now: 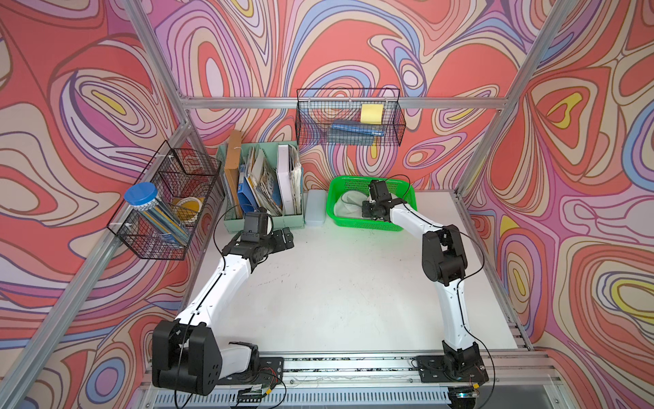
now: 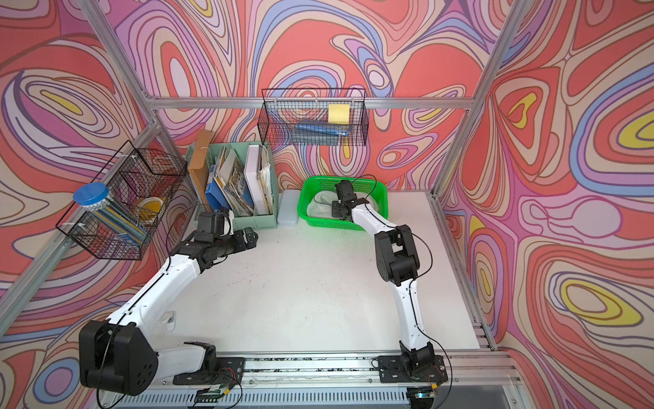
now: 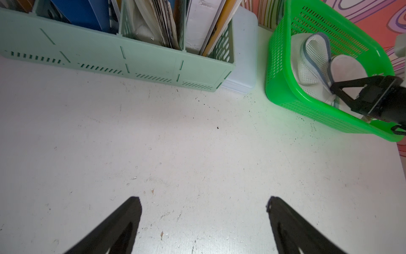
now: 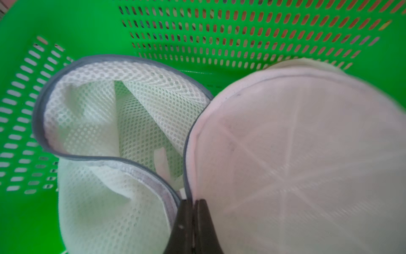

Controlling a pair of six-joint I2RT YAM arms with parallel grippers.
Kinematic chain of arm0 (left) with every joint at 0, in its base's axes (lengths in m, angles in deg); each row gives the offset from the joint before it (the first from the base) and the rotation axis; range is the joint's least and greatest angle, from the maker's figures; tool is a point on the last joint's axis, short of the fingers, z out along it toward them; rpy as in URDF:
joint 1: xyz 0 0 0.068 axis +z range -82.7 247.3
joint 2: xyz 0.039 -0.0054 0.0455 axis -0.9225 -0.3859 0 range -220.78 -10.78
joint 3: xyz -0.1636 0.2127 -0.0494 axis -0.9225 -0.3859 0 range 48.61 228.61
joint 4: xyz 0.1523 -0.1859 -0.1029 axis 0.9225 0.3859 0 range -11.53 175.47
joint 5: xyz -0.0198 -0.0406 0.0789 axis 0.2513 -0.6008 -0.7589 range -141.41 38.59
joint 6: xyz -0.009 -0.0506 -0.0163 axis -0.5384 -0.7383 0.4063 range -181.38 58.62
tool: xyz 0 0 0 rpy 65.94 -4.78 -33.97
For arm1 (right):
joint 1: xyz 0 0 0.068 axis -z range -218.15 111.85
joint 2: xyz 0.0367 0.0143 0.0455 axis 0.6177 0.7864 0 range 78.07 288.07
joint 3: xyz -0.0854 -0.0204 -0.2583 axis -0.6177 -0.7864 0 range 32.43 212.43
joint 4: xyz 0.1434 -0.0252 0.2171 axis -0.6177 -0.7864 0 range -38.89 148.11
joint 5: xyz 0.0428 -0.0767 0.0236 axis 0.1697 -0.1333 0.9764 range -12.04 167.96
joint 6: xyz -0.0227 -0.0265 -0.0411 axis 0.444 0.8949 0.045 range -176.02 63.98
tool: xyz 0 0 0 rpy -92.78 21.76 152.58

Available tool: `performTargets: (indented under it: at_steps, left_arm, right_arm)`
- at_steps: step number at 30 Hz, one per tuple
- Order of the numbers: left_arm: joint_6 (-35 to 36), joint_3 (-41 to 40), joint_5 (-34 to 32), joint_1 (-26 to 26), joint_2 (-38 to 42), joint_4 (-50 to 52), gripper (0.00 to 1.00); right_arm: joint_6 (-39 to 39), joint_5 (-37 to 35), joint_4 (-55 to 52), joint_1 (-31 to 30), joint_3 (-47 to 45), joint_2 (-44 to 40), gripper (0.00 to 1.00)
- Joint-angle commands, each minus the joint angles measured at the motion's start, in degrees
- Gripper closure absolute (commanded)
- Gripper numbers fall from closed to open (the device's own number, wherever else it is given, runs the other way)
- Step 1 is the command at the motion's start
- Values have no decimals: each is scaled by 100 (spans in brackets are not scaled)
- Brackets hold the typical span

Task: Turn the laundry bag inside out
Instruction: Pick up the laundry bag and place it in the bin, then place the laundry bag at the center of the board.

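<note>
I will lift my right gripper out of the basket, move it back over the bare table and let go of the laundry bag's rim from above, because there is open space there.
The laundry bag [image 1: 348,204] [image 2: 318,207] is white mesh with grey trim and lies crumpled inside a green basket [image 1: 368,223] [image 2: 334,223] at the back of the table. In the right wrist view its grey-edged mouth [image 4: 131,114] gapes beside a round, flat panel [image 4: 296,165]. My right gripper [image 4: 194,201] [image 3: 332,88] [image 1: 366,211] reaches into the basket and is shut on the grey rim where mouth and panel meet. My left gripper [image 3: 203,202] [image 1: 286,235] [image 2: 249,235] hovers open over bare table, left of the basket, with nothing between its fingers.
A mint file organiser [image 1: 262,184] [image 3: 131,59] with books stands at the back left. A translucent box [image 1: 315,209] [image 3: 243,55] sits between it and the basket. Wire baskets hang on the back wall [image 1: 348,118] and on the left wall [image 1: 166,202].
</note>
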Motion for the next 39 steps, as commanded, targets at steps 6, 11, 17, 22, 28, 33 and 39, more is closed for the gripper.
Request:
performTargets:
  at_steps: [6,11,17,22,28,33,39]
  left_arm:
    - [-56,303,274,-46,233,134,6]
    - [-100,359,371,-45,471,176,6]
    - [-192,491,690,-47,755,320,7]
    - [-276,579,864,-55,1041,493,9]
    - [-272,653,1012,-56,1374,804,9]
    - [-283,514,1014,-55,1562,980,9]
    - [-247,520,1047,-60,1658,1154,9]
  right_arm:
    - [527,-558,10,-202,-503,-1578,100]
    - [749,-954,-148,-540,-1142,-2562,100]
    - [659,-1512,-1022,-1148,-1263,-3534,100]
    - [343,-2423,-1900,-2107,-1115,-3815,100]
    - [-439,-2460,-2372,-2969,-1193,-3828,100]
    - [-1071,-2575,-2046,-3298,-1744,-3399,100]
    - [-1285,-3193,-2031,-3296,-1931,-3337,100]
